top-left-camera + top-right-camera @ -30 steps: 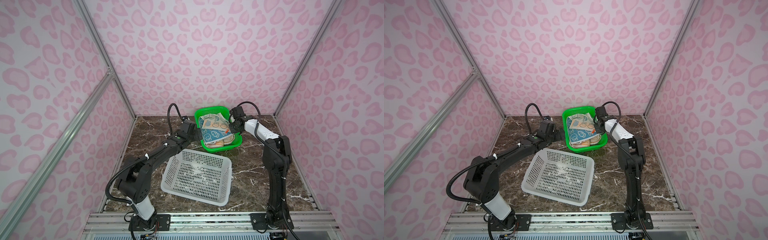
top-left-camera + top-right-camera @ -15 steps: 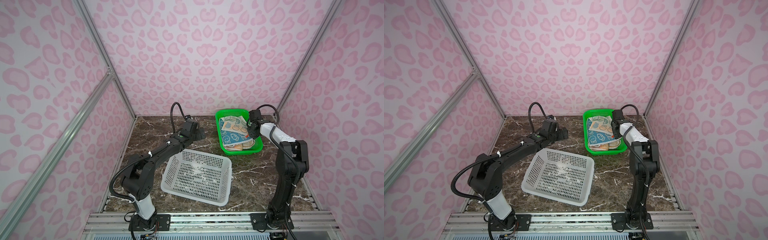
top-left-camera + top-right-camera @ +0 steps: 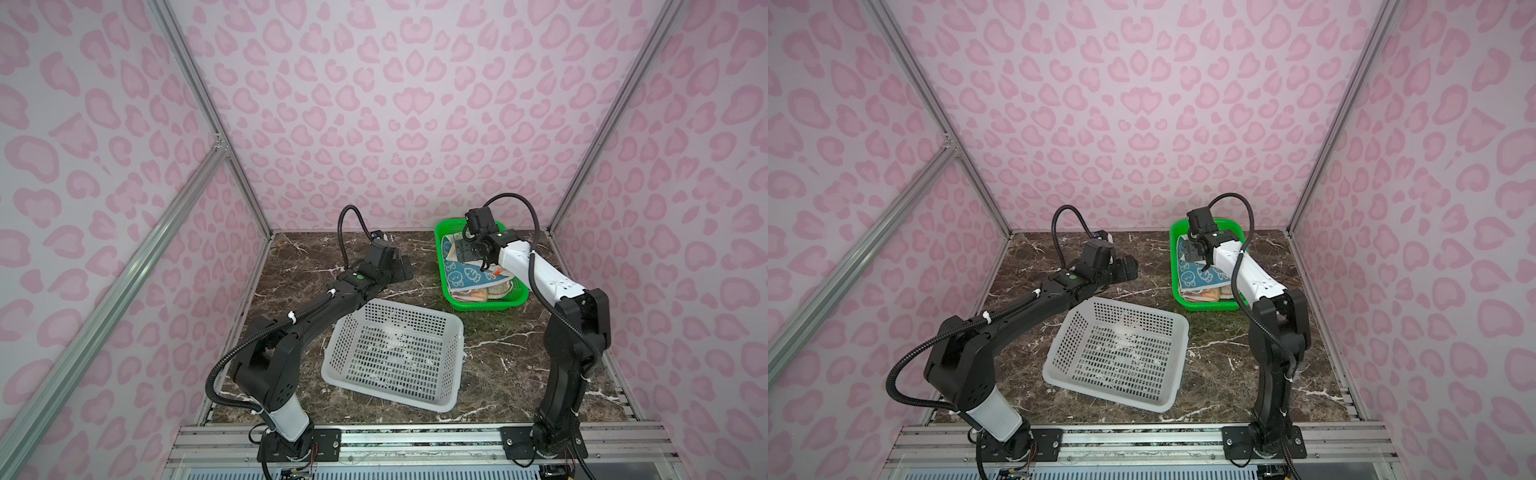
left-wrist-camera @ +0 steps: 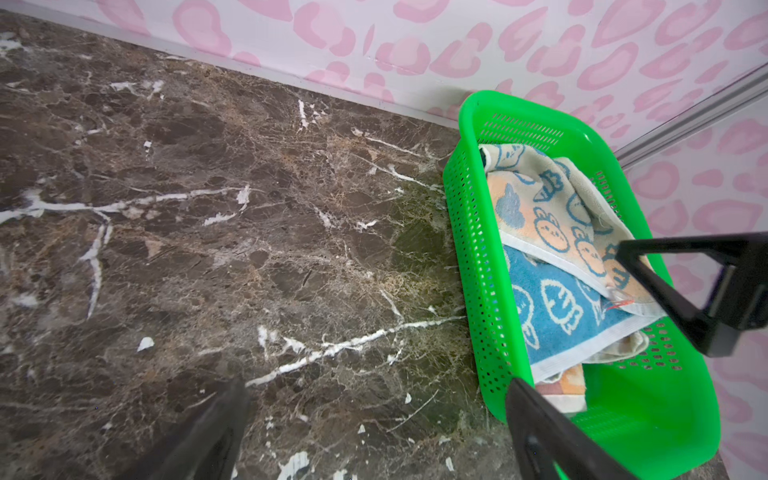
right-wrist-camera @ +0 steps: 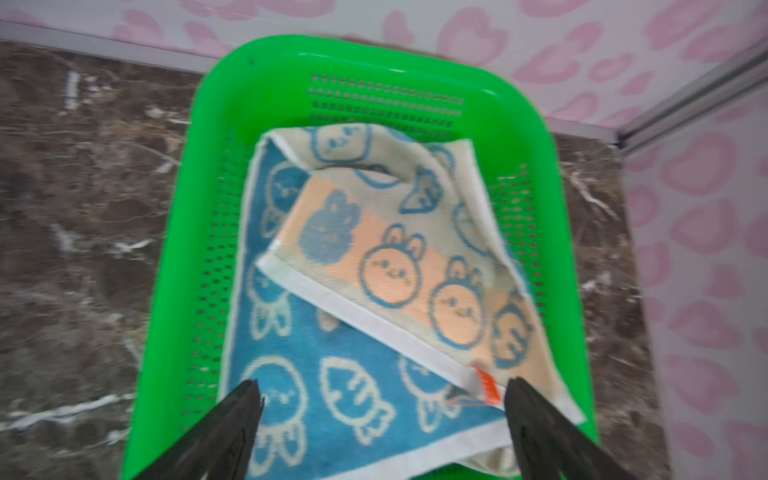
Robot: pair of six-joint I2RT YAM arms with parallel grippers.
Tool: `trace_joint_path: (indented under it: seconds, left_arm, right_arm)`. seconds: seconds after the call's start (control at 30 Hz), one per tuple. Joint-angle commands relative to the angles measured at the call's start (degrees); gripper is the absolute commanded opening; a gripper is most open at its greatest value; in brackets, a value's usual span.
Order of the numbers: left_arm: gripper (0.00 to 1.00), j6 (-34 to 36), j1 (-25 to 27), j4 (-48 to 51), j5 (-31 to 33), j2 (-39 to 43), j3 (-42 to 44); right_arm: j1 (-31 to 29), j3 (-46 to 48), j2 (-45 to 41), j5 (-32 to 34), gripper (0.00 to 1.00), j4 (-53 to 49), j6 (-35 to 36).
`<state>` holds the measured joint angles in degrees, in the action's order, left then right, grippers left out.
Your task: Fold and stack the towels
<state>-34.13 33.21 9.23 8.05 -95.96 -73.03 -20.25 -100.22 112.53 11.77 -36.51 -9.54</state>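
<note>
My right gripper moves toward my left gripper and down onto the green basket's rim [image 3: 441, 265] [image 5: 156, 376] next, as that side of the rim lies below it, between my grippers.
The towels [image 3: 468, 275] [image 3: 1200, 277] lie heaped in a green basket [image 3: 486, 306] [image 3: 1208, 308] at the back right of the table. The top one is blue with cream rabbits [image 5: 353, 374] [image 4: 561, 309], one corner flipped over to show an orange and cream side [image 5: 415, 266]. An orange cloth [image 3: 473, 295] peeks out beneath it. My right gripper [image 5: 382, 384] [image 3: 471, 255] [image 3: 1198, 255] hangs open just above the blue towel, holding nothing. Left of the basket, my left gripper [image 4: 376, 384] [image 3: 405, 268] [image 3: 1129, 266] stands open over bare marble.
A white perforated basket [image 3: 399, 306] [image 3: 1133, 306] sits front and centre, tilted, close under the left arm. The green basket [image 4: 469, 249] [image 5: 349, 54] stands near the back wall and right corner post. Dark marble lies between the two baskets.
The green basket with the towels slid right toward the back right corner. My right gripper then opened and now hangs over the towels. My left gripper stayed nearly in place as the basket slid away from it.
</note>
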Motion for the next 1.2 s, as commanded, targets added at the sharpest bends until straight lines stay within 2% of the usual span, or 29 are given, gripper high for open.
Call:
trace_joint_path:
  seconds: [0.0, 0.07, 0.17, 0.3, 0.5, 0.57, 0.87, 1.17]
  left_arm:
    - [0.97, -0.80, -0.03, -1.01, 0.79, 1.63, 0.91]
    - [0.97, -0.77, -0.08, -0.97, 1.05, 2.22, 1.59]
    - [0.97, -0.85, -0.08, -1.09, 1.19, 2.85, 2.49]
    - [0.97, -0.51, -0.08, -0.84, 1.62, 2.92, 2.85]
    - [0.97, -0.89, -0.08, -1.01, 0.94, 2.70, 2.90]
    - [0.97, -0.77, -0.08, -1.06, 0.88, 2.47, 2.73]
    - [0.97, -0.94, -0.08, -1.32, -0.02, 0.92, 1.85]
    - [0.97, -1.60, 0.00, -1.66, -1.79, -0.71, 0.45]
  right_arm:
    - [-2.19, -3.37, 4.39, -6.22, 0.86, -1.07, -5.77]
    - [-3.61, -6.44, 7.67, -6.78, 0.80, -2.10, -6.53]
    - [-5.03, -10.01, 11.44, -7.00, 0.77, -3.90, -7.11]
    - [-5.65, -10.98, 13.44, -7.90, 0.70, -3.61, -7.40]
    - [-4.99, -11.36, 14.82, -5.33, 0.49, -5.28, -6.05]
    - [-4.50, -10.34, 14.44, -4.96, 0.40, -5.09, -5.28]
    - [-2.66, -2.28, 8.97, -2.71, 0.17, -3.21, -2.83]
    - [0.08, 10.69, 0.91, 3.16, 0.02, -1.36, -1.59]
